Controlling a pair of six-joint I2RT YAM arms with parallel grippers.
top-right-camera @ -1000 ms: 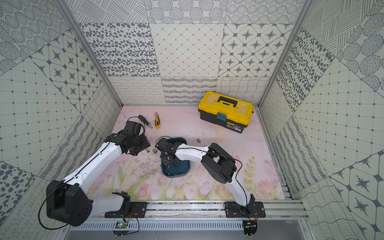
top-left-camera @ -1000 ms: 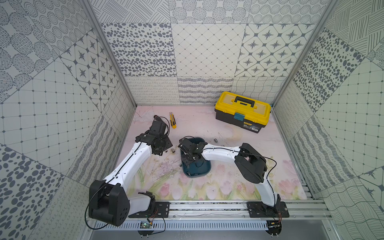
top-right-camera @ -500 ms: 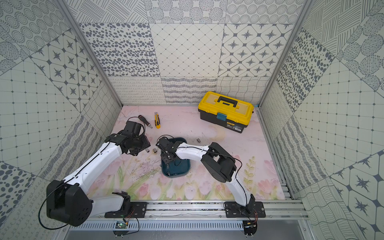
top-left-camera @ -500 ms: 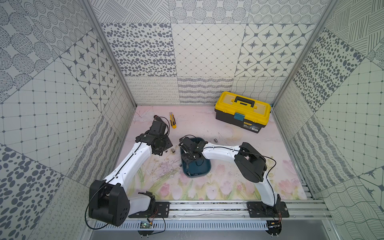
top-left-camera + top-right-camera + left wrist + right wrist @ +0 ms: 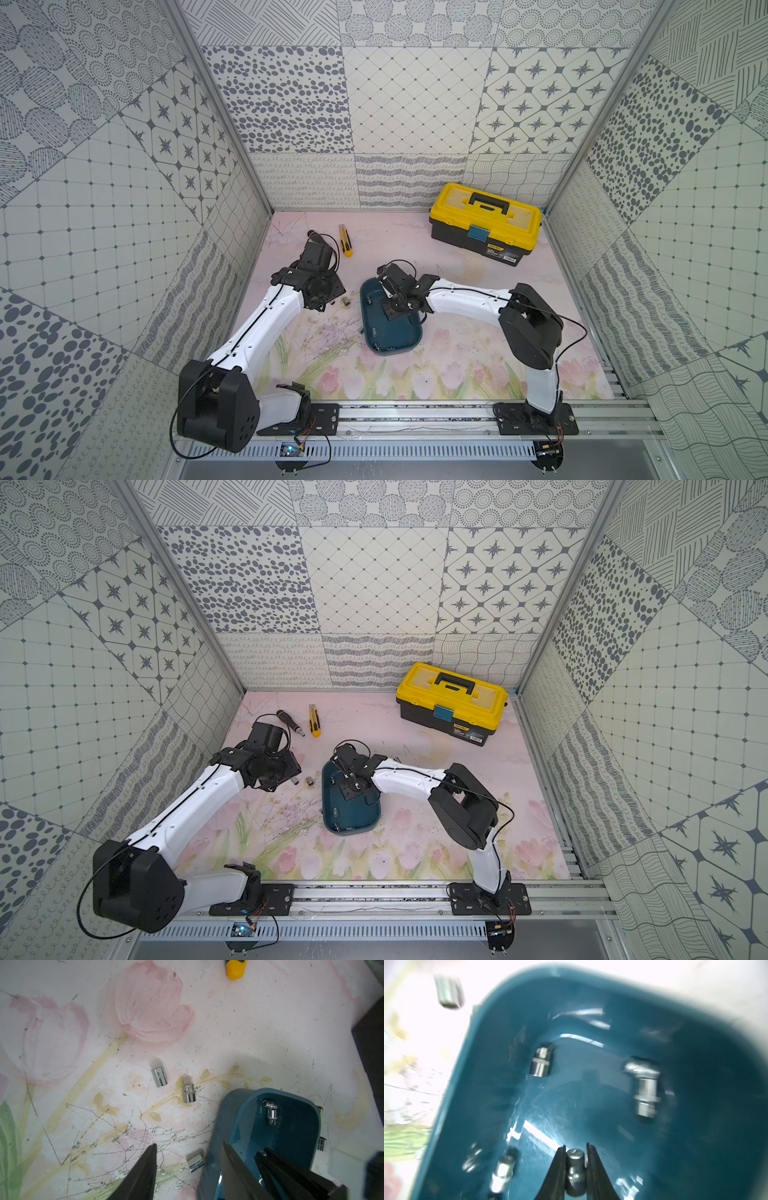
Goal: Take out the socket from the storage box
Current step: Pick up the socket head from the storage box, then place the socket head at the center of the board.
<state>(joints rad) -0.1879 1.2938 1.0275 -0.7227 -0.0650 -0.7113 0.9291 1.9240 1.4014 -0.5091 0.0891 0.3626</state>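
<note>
My right gripper is going to move up over the side of the box farther from my left gripper next, then down to let go of the socket, because open tabletop lies beyond that side of the box.
The storage box (image 5: 399, 332) is a teal tub lying mid-table in both top views (image 5: 353, 812). My right gripper (image 5: 575, 1147) reaches down inside it and is shut on a small metal socket (image 5: 575, 1169) held lengthwise between the jaws. More sockets (image 5: 540, 1061) (image 5: 645, 1088) (image 5: 502, 1172) lie on the box floor (image 5: 591, 1088). My left gripper (image 5: 189, 1144) hangs open and empty over the table, right beside the box's left wall (image 5: 228, 1118). Loose sockets (image 5: 159, 1077) (image 5: 189, 1093) (image 5: 195, 1162) lie on the table near it.
A yellow-lidded black toolbox (image 5: 486, 224) stands at the back right. A yellow utility knife (image 5: 345, 245) and a screwdriver (image 5: 291, 723) lie at the back left, behind the left arm. Patterned walls close in three sides.
My right gripper has shifted slightly inside the storage box and closed on the socket. The left arm has stayed still.
</note>
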